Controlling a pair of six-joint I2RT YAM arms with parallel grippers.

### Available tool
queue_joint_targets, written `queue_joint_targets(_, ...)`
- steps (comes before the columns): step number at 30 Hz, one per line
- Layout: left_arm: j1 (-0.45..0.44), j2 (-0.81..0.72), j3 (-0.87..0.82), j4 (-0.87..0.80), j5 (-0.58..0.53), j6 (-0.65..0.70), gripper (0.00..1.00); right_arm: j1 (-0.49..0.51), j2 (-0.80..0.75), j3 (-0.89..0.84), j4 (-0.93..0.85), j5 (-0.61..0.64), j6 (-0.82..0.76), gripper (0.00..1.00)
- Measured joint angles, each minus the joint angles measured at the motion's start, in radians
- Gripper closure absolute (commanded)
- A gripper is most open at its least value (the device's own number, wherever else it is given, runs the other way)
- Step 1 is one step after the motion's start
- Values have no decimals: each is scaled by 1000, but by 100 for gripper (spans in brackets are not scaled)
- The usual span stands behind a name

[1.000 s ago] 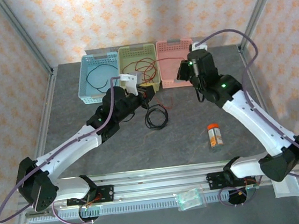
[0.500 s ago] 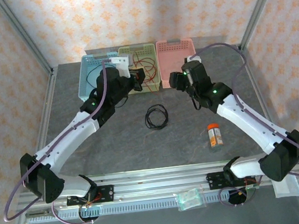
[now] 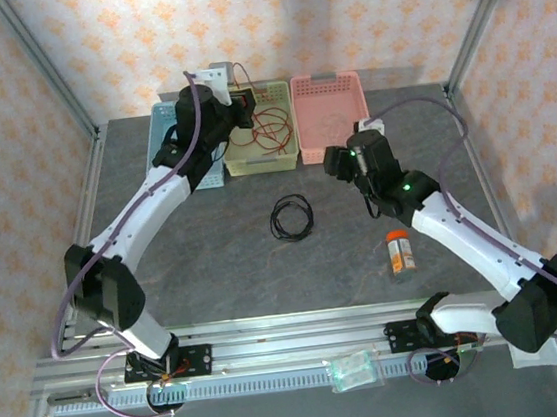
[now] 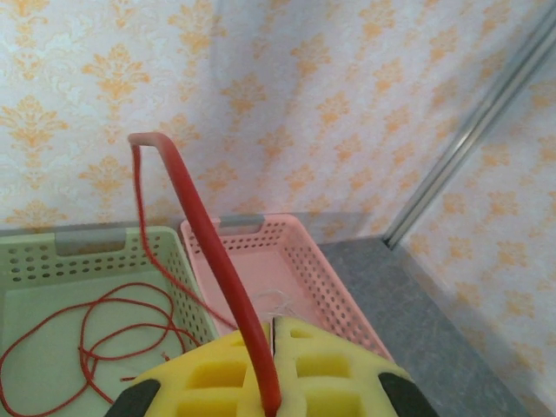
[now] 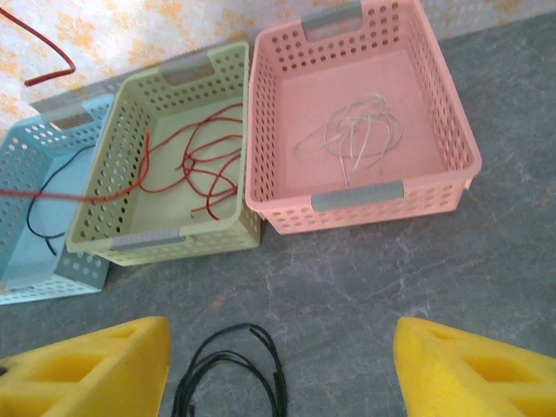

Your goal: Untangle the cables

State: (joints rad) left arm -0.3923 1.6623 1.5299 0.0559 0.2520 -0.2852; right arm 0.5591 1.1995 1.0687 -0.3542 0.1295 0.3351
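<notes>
The left gripper needs to tilt down next and lower toward the red loops in the green basket (image 4: pixel 109 343) to release its cable there, because that cable already trails inside.
My left gripper (image 3: pixel 243 100) hangs over the back of the green basket (image 3: pixel 291 157), shut on a red cable (image 4: pixel 205 246) that rises between its yellow pads (image 4: pixel 339 373) and trails down into that basket, where more red cable (image 5: pixel 195 163) lies in loops. A black cable coil (image 3: pixel 291 216) rests on the table in the middle, just ahead of my open right gripper (image 5: pixel 278 369). A pale whitish cable (image 5: pixel 356 130) lies in the pink basket (image 5: pixel 434 187). Another black cable (image 5: pixel 35 208) sits in the blue basket (image 5: pixel 17 278).
The three baskets stand side by side along the back of the grey table (image 3: pixel 215 266). An orange-capped small bottle (image 3: pixel 399 251) lies at the right, beside the right arm. A clear packet (image 3: pixel 353 369) sits on the front rail.
My left arm has swung back and up with the red cable, from the table middle to above the green basket. The right gripper has pulled back toward the near side a little.
</notes>
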Motion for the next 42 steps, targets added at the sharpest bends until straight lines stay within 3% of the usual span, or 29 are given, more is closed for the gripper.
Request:
queue_joint_targets(9,52,267,141,120,10,-29,100,0,-46,-133,19,-45,55,33)
queue_joint_targets(17,98,553,397,156,9,-101,100,0,-68,-172,29,-63,104,34)
queue_joint_targets(23,105,689,534,150,7,-143,100,0,-100,-196,33,-62,126,34)
queue_joint_targets(28,103,722,522,127,-10,-187,99,0,-103,-211,34,-62,141,35)
queue_joint_targets(30,100,722,498,127,-28,-198,89,0,-103,-213,33,-62,145,35)
queue_joint_targets(36,69,703,389,71,-116,-227,40,0,-103,-213,35,-61,155,35)
queue_joint_targets(42,7,624,353,-65,-240,-213,18,0,-103,-213,34,-56,155,35)
